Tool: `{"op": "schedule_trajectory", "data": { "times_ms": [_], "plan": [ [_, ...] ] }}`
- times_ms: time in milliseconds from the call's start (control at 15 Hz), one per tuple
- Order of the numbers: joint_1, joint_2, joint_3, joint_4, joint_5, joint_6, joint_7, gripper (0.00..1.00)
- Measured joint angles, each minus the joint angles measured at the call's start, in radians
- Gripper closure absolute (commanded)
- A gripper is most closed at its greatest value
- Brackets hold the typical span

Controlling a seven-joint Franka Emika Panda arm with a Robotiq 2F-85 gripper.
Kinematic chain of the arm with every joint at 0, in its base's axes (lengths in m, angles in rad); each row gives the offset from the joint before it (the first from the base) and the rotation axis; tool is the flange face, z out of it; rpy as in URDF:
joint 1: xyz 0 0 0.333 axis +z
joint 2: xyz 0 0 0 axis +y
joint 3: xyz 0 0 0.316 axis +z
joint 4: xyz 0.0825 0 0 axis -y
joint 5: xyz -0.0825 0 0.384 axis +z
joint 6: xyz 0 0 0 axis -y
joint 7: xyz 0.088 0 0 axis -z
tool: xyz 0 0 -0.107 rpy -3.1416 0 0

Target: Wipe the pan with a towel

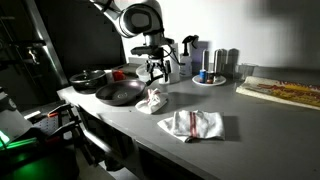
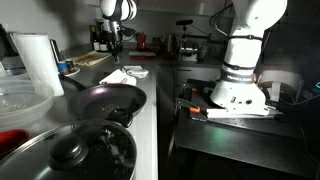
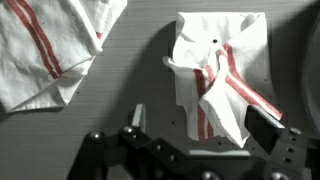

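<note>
I should move my gripper down to the white towel below and lower the open fingers on both sides of its red-striped middle fold (image 1: 152, 100) (image 3: 213, 92), where the bunched cloth gives me a fold to pinch.
A dark pan (image 1: 120, 93) sits on the grey counter; it also shows in an exterior view (image 2: 105, 100). A crumpled white towel with red stripes (image 1: 152, 101) lies just beside the pan. In the wrist view this towel (image 3: 220, 75) lies between and ahead of my fingers. My gripper (image 1: 155, 70) hovers right above it, open and empty, with both fingers apart (image 3: 200, 125). A second striped towel (image 1: 195, 124) lies flat nearer the counter's front edge and shows at the upper left of the wrist view (image 3: 50, 45).
A dark pot (image 1: 90, 78) stands behind the pan, and a lidded pot (image 2: 70, 150) is close to the camera. A plate with small containers (image 1: 210, 76) and a flat printed bag (image 1: 282, 92) are on the counter. A paper towel roll (image 2: 38, 60) and my own white robot base (image 2: 243, 70) stand nearby.
</note>
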Motion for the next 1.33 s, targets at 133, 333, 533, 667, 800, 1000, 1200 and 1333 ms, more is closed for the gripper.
{"op": "schedule_trajectory", "data": {
  "times_ms": [133, 333, 533, 667, 800, 1000, 1200, 1333],
  "plan": [
    [-0.008, 0.023, 0.018, 0.000, 0.000, 0.012, -0.032, 0.00],
    [-0.009, 0.050, 0.041, 0.000, -0.002, 0.020, -0.069, 0.00],
    [-0.009, 0.071, 0.054, 0.001, -0.007, 0.021, -0.093, 0.00],
    [-0.009, 0.084, 0.058, 0.001, -0.010, 0.021, -0.110, 0.00],
    [-0.009, 0.100, 0.058, 0.002, -0.019, 0.022, -0.121, 0.00],
    [-0.013, 0.125, 0.058, 0.003, -0.047, 0.023, -0.126, 0.00],
    [-0.013, 0.153, 0.057, 0.007, -0.081, 0.025, -0.128, 0.00],
    [-0.013, 0.171, 0.057, 0.011, -0.097, 0.025, -0.134, 0.00]
  ]
}}
